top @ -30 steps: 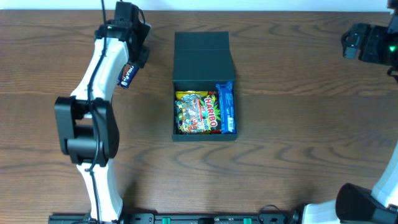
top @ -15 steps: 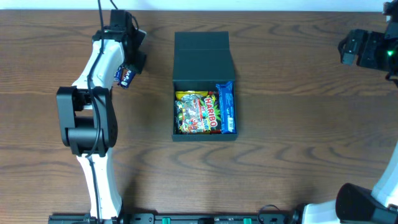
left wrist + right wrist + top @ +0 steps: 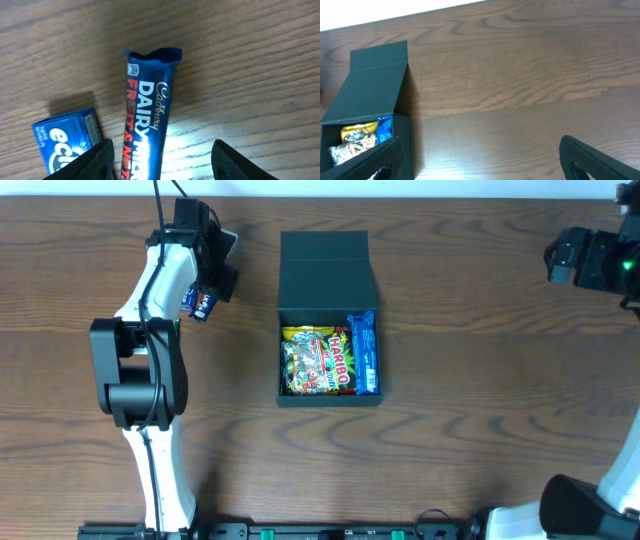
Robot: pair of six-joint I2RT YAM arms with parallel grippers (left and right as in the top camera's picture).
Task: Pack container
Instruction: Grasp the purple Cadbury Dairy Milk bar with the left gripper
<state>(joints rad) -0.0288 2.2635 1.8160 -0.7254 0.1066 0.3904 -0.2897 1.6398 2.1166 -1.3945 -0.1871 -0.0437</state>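
Observation:
The Cadbury Dairy Milk bar lies below the left gripper, between its open fingers, so the gripper will next go down over the middle of the bar and close across its width.
The dark teal-grey container [image 3: 290,350] stands open mid-table, its flap lid [image 3: 325,255] laid back. It holds a yellow Haribo packet [image 3: 318,360] and a blue bar [image 3: 364,352]. It also shows in the right wrist view [image 3: 370,85]. My left gripper [image 3: 210,280] is at the far left, open. In the left wrist view its jaws [image 3: 162,165] straddle a blue Dairy Milk bar [image 3: 150,110] lying on the table. A blue gum pack [image 3: 65,142] lies just left of the bar. My right gripper [image 3: 485,165] is open and empty above bare table.
In the overhead view a blue packet [image 3: 203,303] peeks out beside the left gripper; I cannot tell which of the two it is. The right arm [image 3: 585,258] hovers at the far right edge. The table is dark wood.
The left arm has moved down and slightly to the left over the blue packets. The right arm has edged a little left. The container has not moved.

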